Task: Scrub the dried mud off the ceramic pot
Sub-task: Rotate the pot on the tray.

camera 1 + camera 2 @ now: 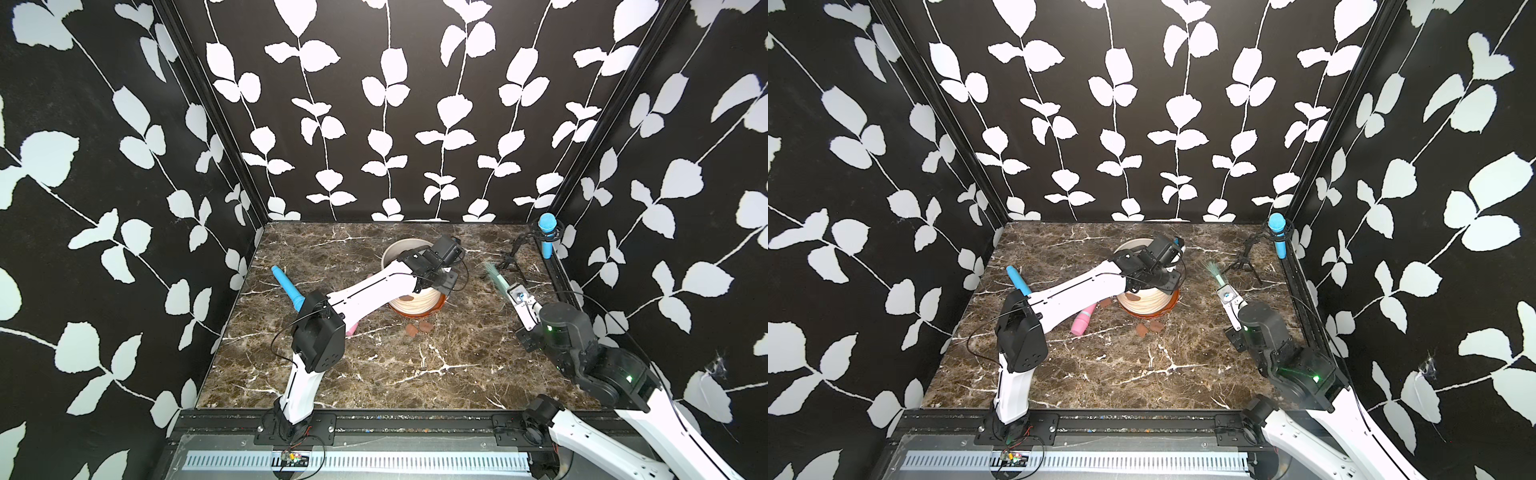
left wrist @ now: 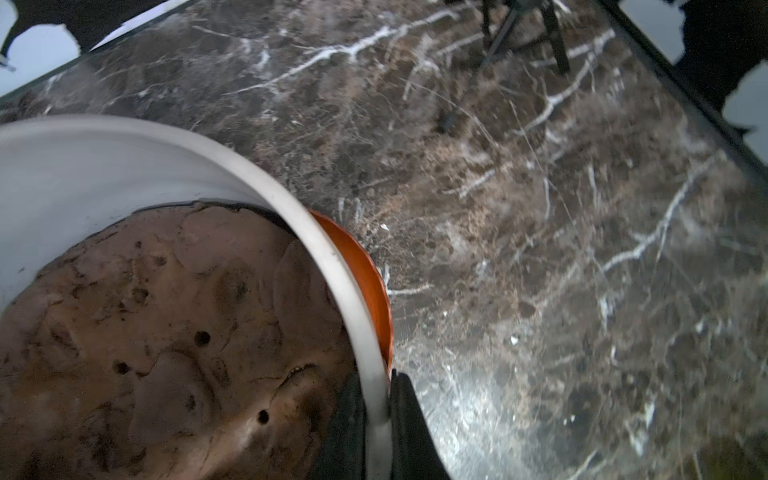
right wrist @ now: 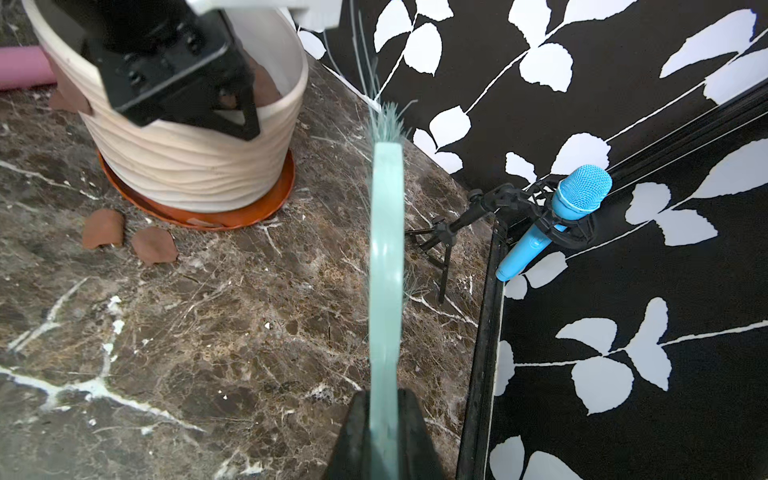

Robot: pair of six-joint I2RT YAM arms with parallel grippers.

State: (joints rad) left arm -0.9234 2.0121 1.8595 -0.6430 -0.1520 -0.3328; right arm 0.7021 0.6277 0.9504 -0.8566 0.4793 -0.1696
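The mud patch faces away from the brush, so next my left gripper will swing the pot's held rim [image 2: 377,408] outward toward the back wall, turning the pot, then let go.
The ceramic pot [image 1: 415,301] [image 1: 1148,302] [image 3: 187,166] stands on an orange saucer [image 3: 232,216] at the middle back of the marble table. My left gripper [image 2: 378,407] [image 1: 436,282] is shut on its rim [image 2: 291,199], one finger inside and one outside. Lumpy brown soil [image 2: 166,332] fills the pot. A patch of dried mud [image 1: 407,298] clings to the pot's front; two chips [image 3: 103,228] [image 3: 154,245] lie on the table before it. My right gripper [image 3: 384,399] [image 1: 521,301] is shut on a pale teal brush [image 3: 386,249], held right of the pot and apart from it.
A pink cylinder [image 1: 1081,320] lies left of the pot, partly under my left arm. A blue cylinder [image 1: 286,286] lies further left. A blue microphone [image 3: 577,199] on a black tripod [image 1: 509,259] stands in the back right corner, close to the brush bristles [image 1: 492,270].
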